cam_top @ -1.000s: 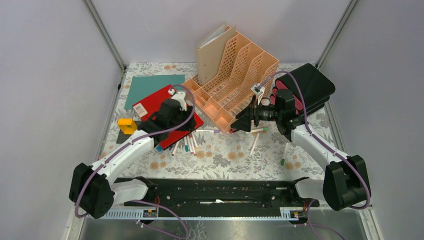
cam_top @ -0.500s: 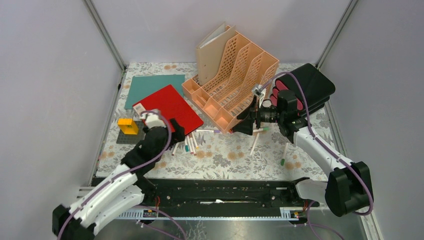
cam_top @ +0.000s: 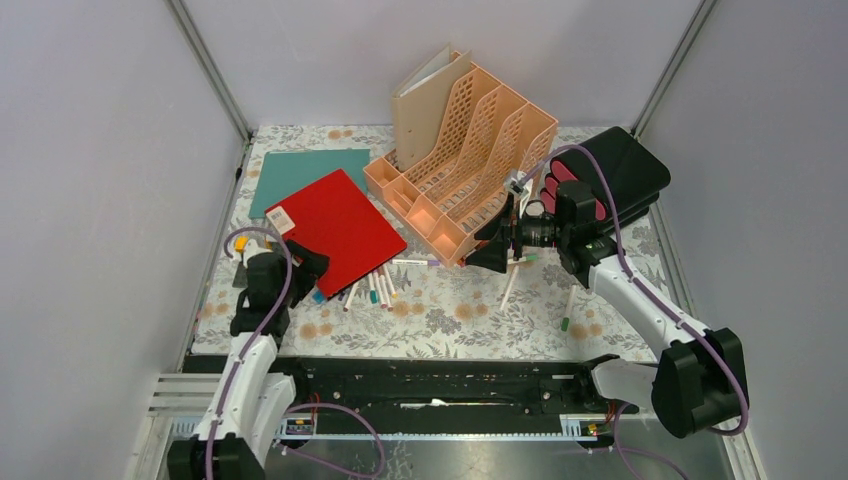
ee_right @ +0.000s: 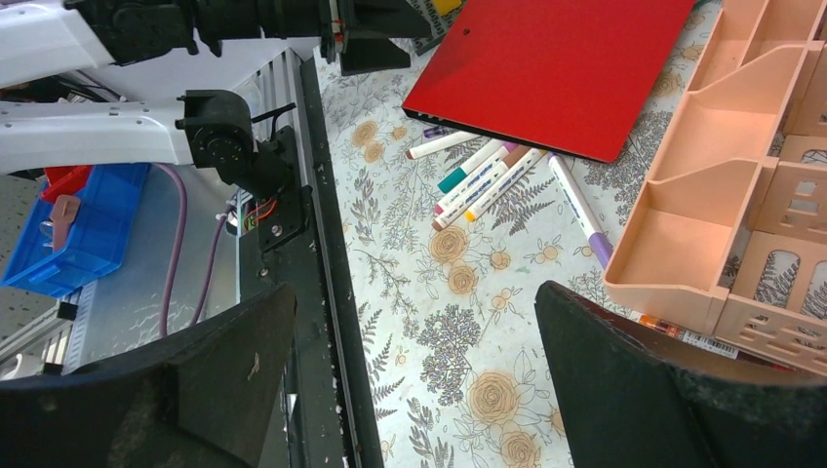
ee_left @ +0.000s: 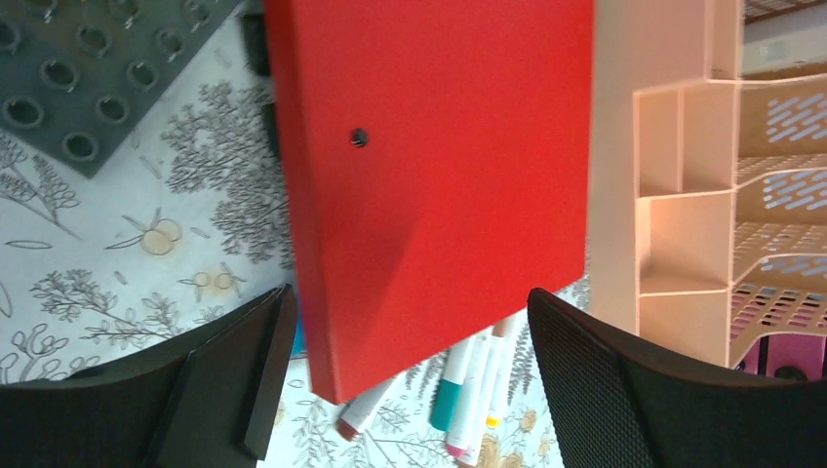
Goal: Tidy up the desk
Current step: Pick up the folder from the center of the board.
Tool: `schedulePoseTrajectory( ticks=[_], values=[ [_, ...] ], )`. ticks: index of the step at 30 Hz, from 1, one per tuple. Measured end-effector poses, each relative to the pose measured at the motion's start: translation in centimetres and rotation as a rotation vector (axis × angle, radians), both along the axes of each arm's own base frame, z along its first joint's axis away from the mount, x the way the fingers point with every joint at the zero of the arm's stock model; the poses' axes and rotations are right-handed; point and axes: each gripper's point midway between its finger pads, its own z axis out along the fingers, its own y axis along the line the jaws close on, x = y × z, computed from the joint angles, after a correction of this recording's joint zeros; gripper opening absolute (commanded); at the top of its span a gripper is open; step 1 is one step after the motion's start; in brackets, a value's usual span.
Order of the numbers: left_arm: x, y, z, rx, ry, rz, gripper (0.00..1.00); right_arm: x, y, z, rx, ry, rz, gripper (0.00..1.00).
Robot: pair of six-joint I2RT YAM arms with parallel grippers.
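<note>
My left gripper will lower its fingers on either side of the red folder's spine by the folder's near corner and close, since the spine already lies below the gap between them.
The desk (cam_top: 450,320) carries a flowered cloth. A red folder (cam_top: 335,220) lies flat on it, over the ends of several markers (cam_top: 375,285). My left gripper (cam_top: 305,268) hovers open just off the folder's near corner. In the left wrist view the red folder (ee_left: 439,175) and the markers (ee_left: 473,390) show between the wide fingers (ee_left: 624,390), and nothing is held. My right gripper (cam_top: 493,252) stands open and empty by the peach file rack (cam_top: 460,150), above bare cloth (ee_right: 458,322).
A teal folder (cam_top: 305,175) lies behind the red one. A grey studded plate (ee_left: 68,88) sits at the left, mostly hidden by my left arm. A black case with red rolls (cam_top: 610,180) stands at the right. Loose markers (cam_top: 510,285) lie near the rack.
My left gripper has opened, come off the red folder and drawn back to the near left. The folder lies flat where it was. The right arm has barely moved.
</note>
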Motion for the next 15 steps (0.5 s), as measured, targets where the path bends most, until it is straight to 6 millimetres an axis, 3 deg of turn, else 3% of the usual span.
schedulePoseTrajectory(
  ticks=[6,15],
  values=[
    [-1.2,0.4,-4.8,-0.121,0.081,0.021,0.91,-0.1,0.0,0.0,-0.003,-0.007,0.002,1.0],
    [-0.3,0.4,-5.3,-0.173,0.032,0.015,0.75,-0.1,-0.1,0.2,-0.002,-0.02,0.003,1.0]
  ],
)
